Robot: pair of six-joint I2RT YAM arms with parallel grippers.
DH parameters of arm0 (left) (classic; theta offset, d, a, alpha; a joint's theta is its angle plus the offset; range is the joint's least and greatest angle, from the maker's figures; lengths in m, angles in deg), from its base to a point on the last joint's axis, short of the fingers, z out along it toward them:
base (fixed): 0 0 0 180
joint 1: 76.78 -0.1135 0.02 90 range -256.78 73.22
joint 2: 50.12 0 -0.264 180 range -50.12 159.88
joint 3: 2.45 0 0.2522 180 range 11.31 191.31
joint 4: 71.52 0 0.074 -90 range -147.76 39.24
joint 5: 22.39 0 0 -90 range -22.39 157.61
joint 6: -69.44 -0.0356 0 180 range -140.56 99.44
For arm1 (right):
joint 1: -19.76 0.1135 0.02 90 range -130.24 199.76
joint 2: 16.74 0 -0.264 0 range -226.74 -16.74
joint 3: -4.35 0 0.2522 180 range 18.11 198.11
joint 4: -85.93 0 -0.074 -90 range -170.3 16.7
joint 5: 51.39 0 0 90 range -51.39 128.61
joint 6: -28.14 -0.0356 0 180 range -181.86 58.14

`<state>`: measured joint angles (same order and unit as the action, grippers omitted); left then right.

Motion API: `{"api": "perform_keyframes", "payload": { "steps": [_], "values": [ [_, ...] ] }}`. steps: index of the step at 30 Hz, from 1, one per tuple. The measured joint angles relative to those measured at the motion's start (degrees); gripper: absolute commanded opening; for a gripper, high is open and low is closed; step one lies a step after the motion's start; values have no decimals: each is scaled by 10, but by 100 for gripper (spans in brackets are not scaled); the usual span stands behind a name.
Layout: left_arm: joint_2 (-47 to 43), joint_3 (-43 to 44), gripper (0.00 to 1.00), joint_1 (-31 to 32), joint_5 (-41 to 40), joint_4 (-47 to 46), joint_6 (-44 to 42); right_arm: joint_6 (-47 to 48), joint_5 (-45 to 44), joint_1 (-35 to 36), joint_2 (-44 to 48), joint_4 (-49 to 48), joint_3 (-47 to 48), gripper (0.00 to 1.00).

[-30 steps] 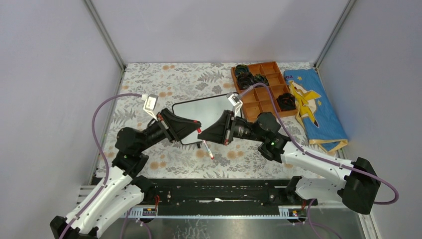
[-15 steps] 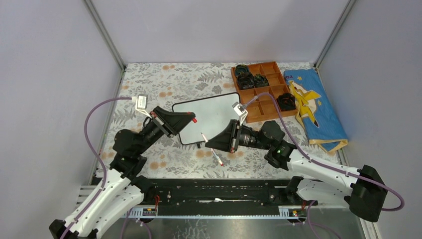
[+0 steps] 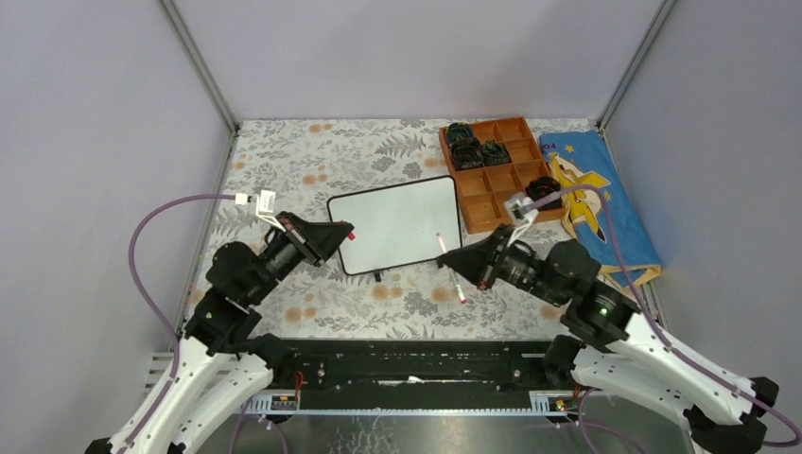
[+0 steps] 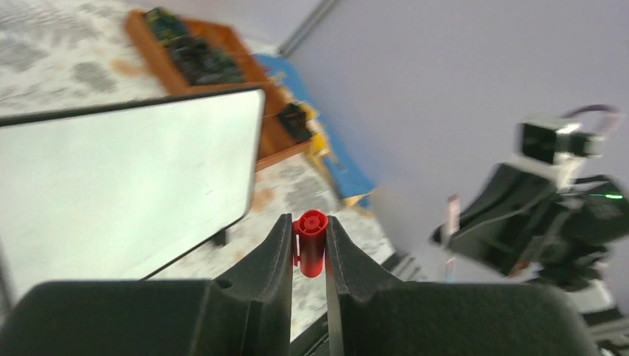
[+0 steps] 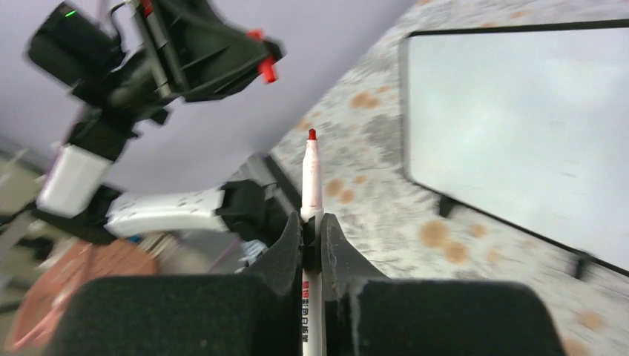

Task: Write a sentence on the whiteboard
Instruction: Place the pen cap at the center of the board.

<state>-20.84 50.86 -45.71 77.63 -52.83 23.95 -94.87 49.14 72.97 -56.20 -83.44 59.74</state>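
Observation:
Next, my left gripper goes down and to the right in the top view to the tabletop by the board's near corner (image 3: 474,302) and releases the cap clear of it.
The whiteboard (image 3: 397,225) lies in the middle of the table, its face blank; no sentence shows on it. It also shows in the left wrist view (image 4: 126,178) and the right wrist view (image 5: 534,126). My left gripper (image 3: 348,233) is shut on a red marker cap (image 4: 311,243) and hovers just left of the board's left edge. My right gripper (image 3: 452,268) is shut on a white marker (image 5: 311,185) with its red tip bare, held just off the board's lower right corner. The marker also shows in the top view (image 3: 448,267).
A brown compartment tray (image 3: 494,172) with dark items stands behind the board to the right. A blue printed cloth (image 3: 601,208) lies at the far right. The table has a floral cover (image 3: 312,161) and walls close on both sides.
The two grippers have pulled apart: the left went left with the cap, the right went right with the uncapped marker. The board is now mostly uncovered.

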Motion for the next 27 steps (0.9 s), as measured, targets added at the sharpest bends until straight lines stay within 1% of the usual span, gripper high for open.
{"api": "perform_keyframes", "payload": {
  "steps": [2, 5, 9, 11, 14, 16, 18, 20, 24, 27],
  "values": [
    [-8, 10, 0, 0, -21, 66, -33, 25, -63, 0, 34, 62, 9, 0],
    [2, 10, 0, 0, -22, 127, -59, 45, -151, 0, 71, 143, 8, 0],
    [49, -3, 0, 2, 21, 152, -65, 52, -244, 0, 96, 212, -4, 0],
    [88, -9, 0, 18, 36, 152, -64, 54, -282, 0, 109, 237, -6, 0],
    [148, -9, 0, 85, 23, 149, -61, 61, -322, 0, 128, 256, -6, 0],
    [194, 0, 0, 160, -11, 149, -62, 65, -338, 0, 138, 266, -6, 0],
    [256, 28, 0, 236, -51, 151, -66, 68, -350, 0, 143, 277, -5, 0],
    [316, 62, 0, 286, -81, 148, -72, 70, -361, 0, 146, 287, -3, 0],
    [451, 144, 0, 338, -129, 142, -85, 73, -375, 0, 157, 300, 8, 0],
    [542, 198, 0, 358, -156, 144, -97, 76, -381, 0, 162, 307, 27, 0]
  ]
}}
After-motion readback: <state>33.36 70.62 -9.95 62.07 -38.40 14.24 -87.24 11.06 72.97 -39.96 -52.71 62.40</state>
